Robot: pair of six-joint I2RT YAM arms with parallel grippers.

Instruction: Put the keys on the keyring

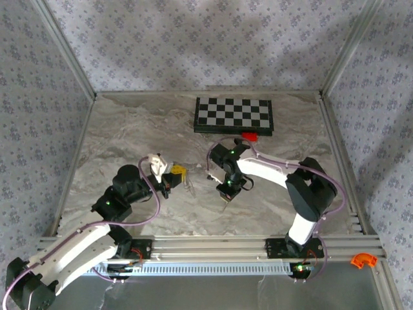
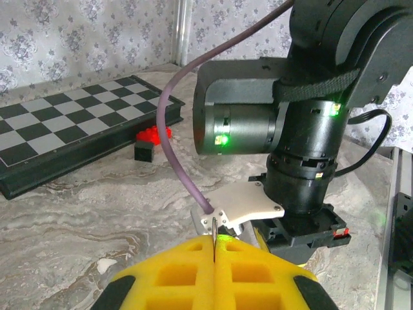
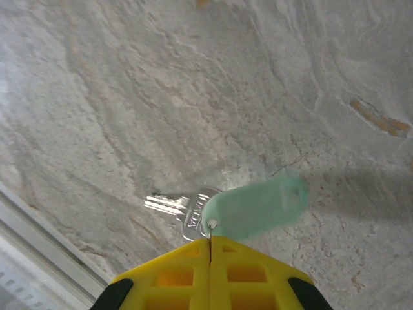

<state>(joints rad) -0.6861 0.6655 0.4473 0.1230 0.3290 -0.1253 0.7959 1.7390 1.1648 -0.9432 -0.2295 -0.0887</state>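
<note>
The key [image 3: 173, 205] and mint-green tag hang just above the bare marble below my right gripper, so I should next lower that gripper there and release the thin wire loop.
In the right wrist view my right gripper [image 3: 210, 240] is shut on a small wire loop. From it hang a silver key [image 3: 173, 205] and a blurred mint-green tag [image 3: 258, 206], just above the marble table. My left gripper [image 2: 213, 244] is shut on a thin silvery keyring seen edge-on. From above, the left gripper [image 1: 179, 173] points right, and the thin keyring [image 1: 191, 187] dangles off its tips. The right gripper [image 1: 224, 192] points down a short way to the right of the keyring, apart from it.
A folded checkerboard [image 1: 233, 115] lies at the back of the table. A small red block [image 2: 153, 134] and a black block [image 2: 143, 151] sit at its front edge. The right arm's wrist [image 2: 303, 129] looms close in front of the left gripper. Metal rails [image 1: 213, 248] line the near edge.
</note>
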